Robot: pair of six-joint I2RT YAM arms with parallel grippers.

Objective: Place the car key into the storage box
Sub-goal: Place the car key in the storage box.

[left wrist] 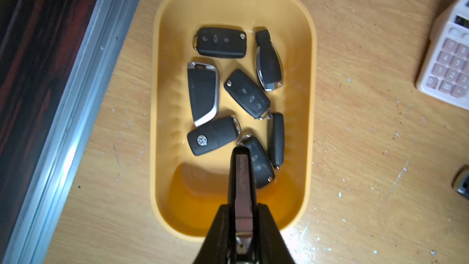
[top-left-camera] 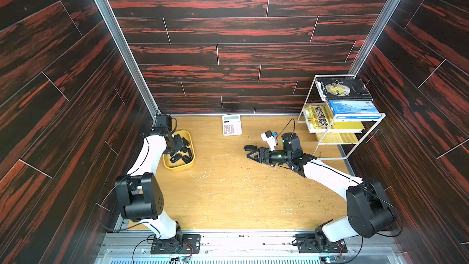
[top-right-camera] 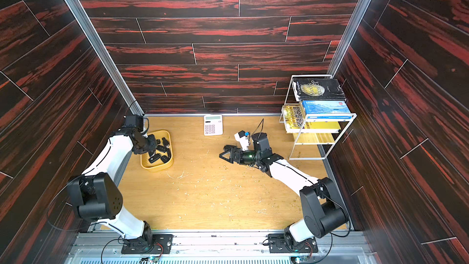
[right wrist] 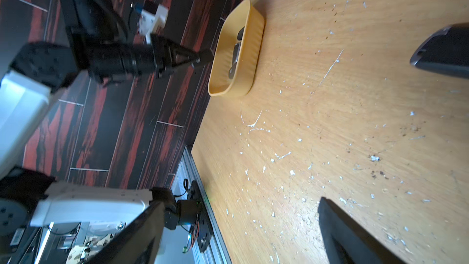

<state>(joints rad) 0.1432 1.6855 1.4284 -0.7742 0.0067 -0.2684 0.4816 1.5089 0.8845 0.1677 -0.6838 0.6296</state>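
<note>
I should next lower my left gripper into the box and a little outward, to the keys (left wrist: 226,109) already lying there, and let go of its car key there.
The yellow storage box (top-left-camera: 177,167) (top-right-camera: 156,167) sits at the table's left, with several black car keys (left wrist: 219,43) lying in it. My left gripper (left wrist: 242,206) (top-left-camera: 177,148) hangs over the box's near end, shut on another black car key (left wrist: 242,173) held edge-on between the jaws. From the right wrist view this gripper (right wrist: 205,57) is just above the box rim (right wrist: 253,54). One more car key (top-left-camera: 250,147) (right wrist: 444,52) lies on the table mid-right. My right gripper (top-left-camera: 252,155) (right wrist: 238,237) is beside it, rolled on its side, open and empty.
A white calculator (top-left-camera: 231,124) (left wrist: 451,59) lies at the back middle of the table. A white wire rack (top-left-camera: 340,123) holding books stands at the back right. Dark wood-patterned walls enclose the table on three sides. Small pale flecks are scattered over the wooden tabletop (top-left-camera: 241,194).
</note>
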